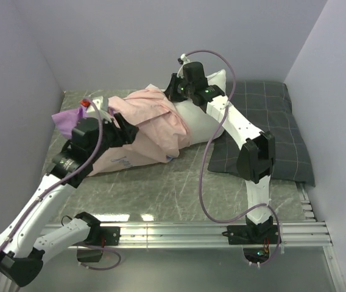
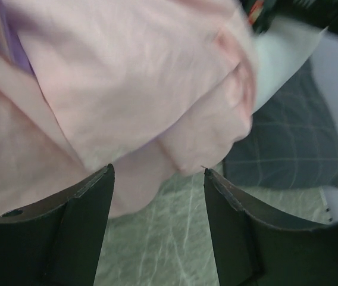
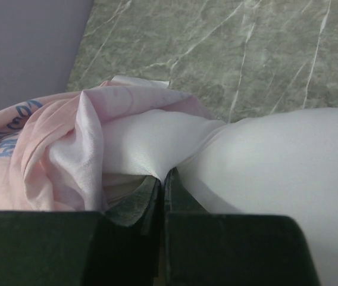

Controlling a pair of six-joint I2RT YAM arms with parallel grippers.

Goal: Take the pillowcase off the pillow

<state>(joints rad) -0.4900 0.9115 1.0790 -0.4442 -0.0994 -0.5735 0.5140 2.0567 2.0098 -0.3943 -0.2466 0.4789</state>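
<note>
The loose fabric of the bunched fold at the pillowcase's near side hangs just beyond my left gripper's open fingers. I should turn the fingers and move my left gripper onto that fold.
The pillowcase [image 1: 155, 121] is bunched, salmon-pink side out, over the left half of the white pillow [image 1: 200, 118]; a purple corner [image 1: 66, 120] sticks out at the far left. My right gripper [image 1: 176, 91] is at the pillow's far edge. In the right wrist view it [image 3: 164, 174] is shut on a pinch of the white pillow [image 3: 276, 161], with the pillowcase [image 3: 50, 149] folded to its left. My left gripper [image 1: 124, 131] is open at the pillowcase's near side. In the left wrist view it [image 2: 157, 173] holds nothing, and the pink fabric [image 2: 127, 77] hangs just beyond its tips.
A dark grey checked pillow [image 1: 264, 128] lies at the right, partly under the white pillow and my right arm; it also shows in the left wrist view [image 2: 288, 149]. Grey walls close in the left, back and right. Marbled table [image 1: 179, 182] lies in front.
</note>
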